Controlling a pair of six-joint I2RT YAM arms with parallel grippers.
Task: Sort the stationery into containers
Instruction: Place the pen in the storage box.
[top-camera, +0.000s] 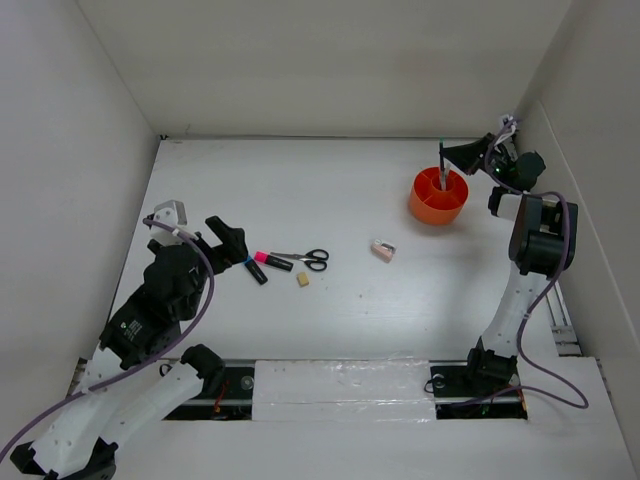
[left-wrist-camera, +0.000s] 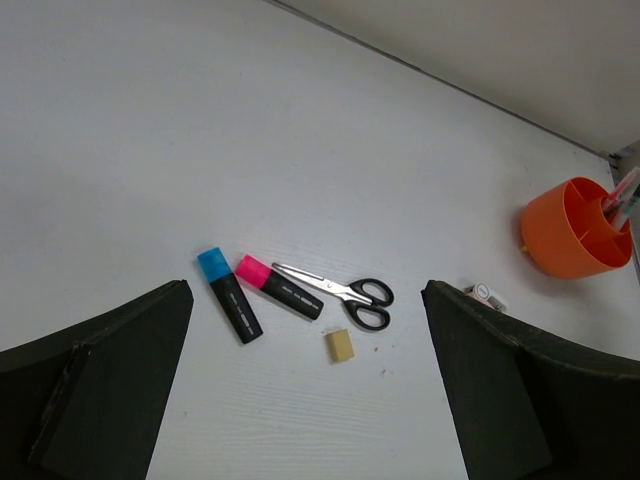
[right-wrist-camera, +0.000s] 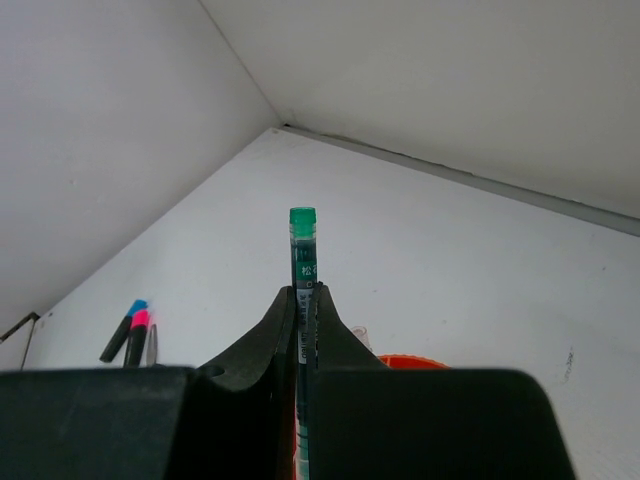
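Note:
I should next dip my right gripper's fingers slightly toward the pot's open pen section (top-camera: 441, 183) and let go of the dark green pen. The pen is already upright over that section, which is below my gripper.
The round orange pot (top-camera: 438, 196) stands at the far right, and other pens (left-wrist-camera: 622, 198) lean inside it. My right gripper (top-camera: 462, 155) is shut on a dark green pen (right-wrist-camera: 302, 250), held upright with its lower end inside the pot's rim (right-wrist-camera: 405, 361). On the table left of centre lie a blue-capped marker (left-wrist-camera: 229, 293), a pink-capped marker (left-wrist-camera: 278, 286), black-handled scissors (left-wrist-camera: 340, 292) and a beige eraser (left-wrist-camera: 340, 345). A pinkish sharpener (top-camera: 383, 250) lies near the middle. My left gripper (top-camera: 225, 240) hovers open just left of the markers, touching nothing.
White walls close the table in at the left, back and right. The pot is close to the right wall. A metal rail with both arm bases runs along the near edge.

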